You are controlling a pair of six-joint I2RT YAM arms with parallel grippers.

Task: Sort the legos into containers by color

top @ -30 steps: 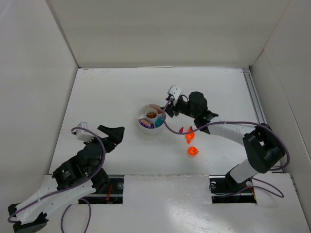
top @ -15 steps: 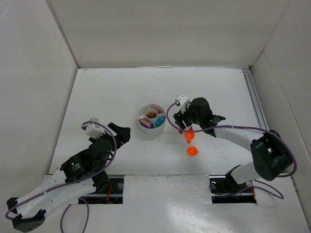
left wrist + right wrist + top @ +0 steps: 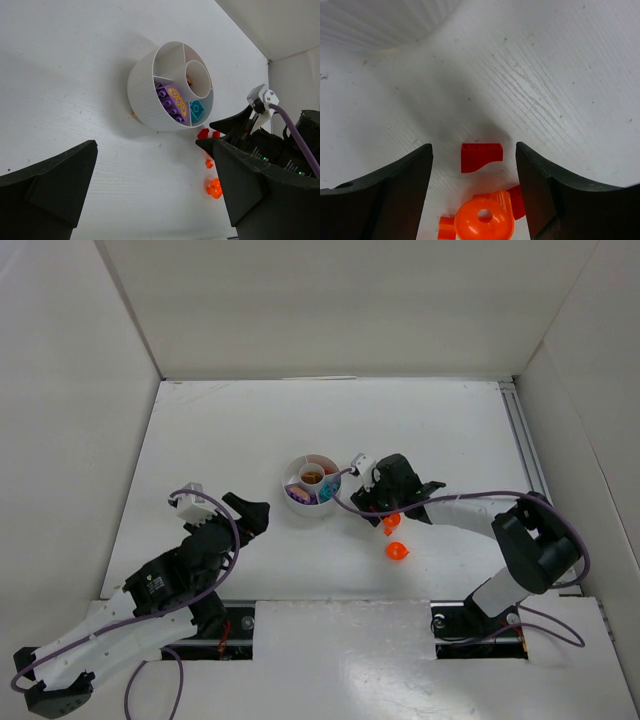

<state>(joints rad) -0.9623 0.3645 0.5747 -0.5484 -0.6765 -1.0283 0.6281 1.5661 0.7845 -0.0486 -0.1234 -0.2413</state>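
Observation:
The small red lego [image 3: 481, 158] is already between the open fingers of my right gripper, so the gripper, low over the table, should go down just a little more and then close on it.
The containers are wedges of one round white dish [image 3: 296, 472] [image 3: 145, 95] around a centre cup. Purple legos [image 3: 170, 100] and a teal one [image 3: 196, 110] lie in its near wedges, and a brown one [image 3: 312, 477] sits in the cup. Right of the dish, my right gripper [image 3: 366, 503] [image 3: 474, 147] stands open low over the table. A red lego [image 3: 481, 156] lies between its fingers, untouched. Beside it are another red lego [image 3: 520, 200], an orange rounded piece [image 3: 484, 220] [image 3: 391, 523] and a second orange piece [image 3: 397, 551] [image 3: 214, 188]. My left gripper [image 3: 250, 512] [image 3: 155, 145] is open and empty, left of the dish.
White walls enclose the table on three sides, and a metal rail [image 3: 525, 440] runs along the right edge. A small orange bit [image 3: 209, 163] lies between the red legos and the second orange piece. A tiny orange speck [image 3: 133, 114] sits against the dish's wall.
My right gripper has come away from the dish rim, dropped to the red legos on its right and opened wider. The left arm edged forward early on, then stayed still.

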